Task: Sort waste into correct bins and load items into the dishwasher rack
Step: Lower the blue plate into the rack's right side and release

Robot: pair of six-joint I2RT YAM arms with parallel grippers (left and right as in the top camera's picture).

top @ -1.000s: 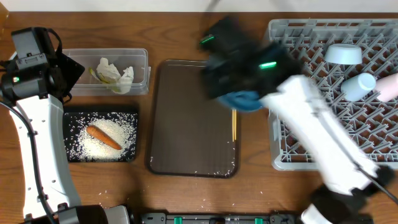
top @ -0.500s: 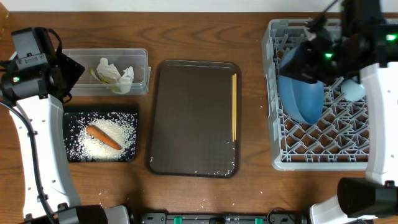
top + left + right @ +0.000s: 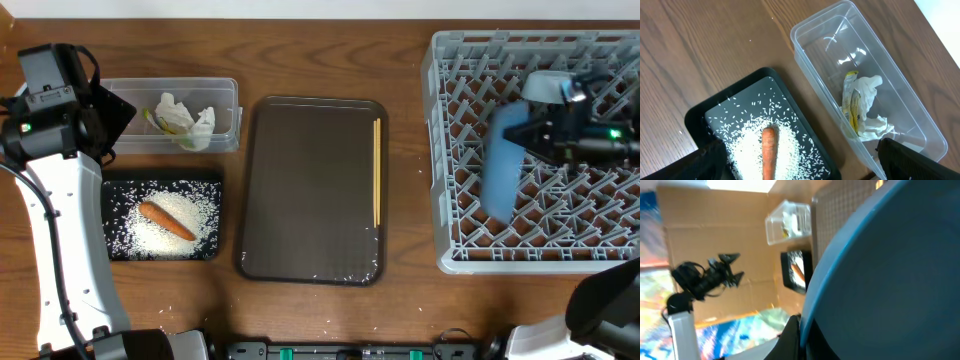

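Next, my right gripper should go toward the right in the overhead view, over the free pegs (image 3: 546,185) beside the upturned bowl, since they leave room to release the plate.
My right gripper (image 3: 538,136) is shut on the rim of the large blue plate (image 3: 500,172) and holds it on edge among the pegs of the grey dishwasher rack (image 3: 470,255). In the right wrist view the plate (image 3: 890,270) fills the right half of the frame, with my fingers (image 3: 801,339) on its rim. My left gripper (image 3: 100,112) is open and empty, above the black tray (image 3: 740,107). On that tray lie rice (image 3: 747,147) and the carrot (image 3: 769,155). The clear tub (image 3: 890,90) holds tissue (image 3: 867,90) and the wrapper (image 3: 854,107). The chopsticks (image 3: 377,172) lie on the brown tray (image 3: 300,180).
A pale upturned bowl (image 3: 548,86) sits in the rack behind my right arm. The clear tub (image 3: 130,90) and black tray (image 3: 115,185) stand at the left. A few rice grains lie on the brown tray's near edge (image 3: 330,276) and on the table (image 3: 165,311).
My right arm has carried the blue plate from over the brown tray to the rack and turned it onto its edge. The left arm has not moved.
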